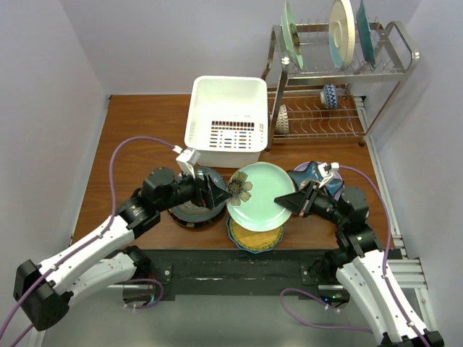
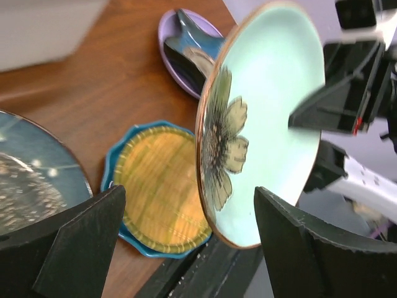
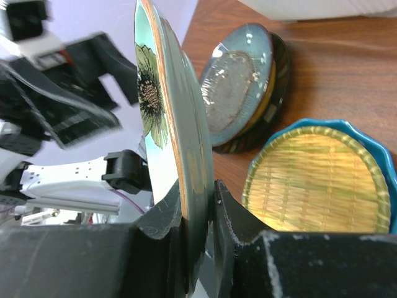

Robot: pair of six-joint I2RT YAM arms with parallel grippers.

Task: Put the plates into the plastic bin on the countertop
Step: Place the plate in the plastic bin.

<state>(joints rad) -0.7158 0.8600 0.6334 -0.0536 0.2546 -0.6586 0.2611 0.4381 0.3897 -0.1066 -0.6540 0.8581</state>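
Observation:
The mint plate's rim on the flower side stands free between my open fingers. My left gripper will move gently to the right in the top view onto it and close.
My right gripper (image 1: pixel 293 201) (image 3: pixel 198 208) is shut on the rim of the mint plate with a flower (image 1: pixel 257 195) (image 3: pixel 164 118) and holds it tilted on edge above the countertop (image 1: pixel 137 137). My left gripper (image 1: pixel 217 191) (image 2: pixel 186 242) is open, its jaws on either side of the plate's (image 2: pixel 267 124) opposite rim, not touching. The white plastic bin (image 1: pixel 226 119) stands behind, empty. A dark teal plate stack (image 1: pixel 194 208) (image 3: pixel 239 81) lies under my left gripper. A lilac plate with a blue star-shaped one (image 1: pixel 312 176) (image 2: pixel 183 46) lies under my right arm.
A blue-rimmed plate with a yellow woven centre (image 1: pixel 255 237) (image 2: pixel 158 186) (image 3: pixel 316 186) lies by the black front rail, below the held plate. A metal wire dish rack (image 1: pixel 340 79) at the back right holds three large plates and two small mugs (image 1: pixel 329 95).

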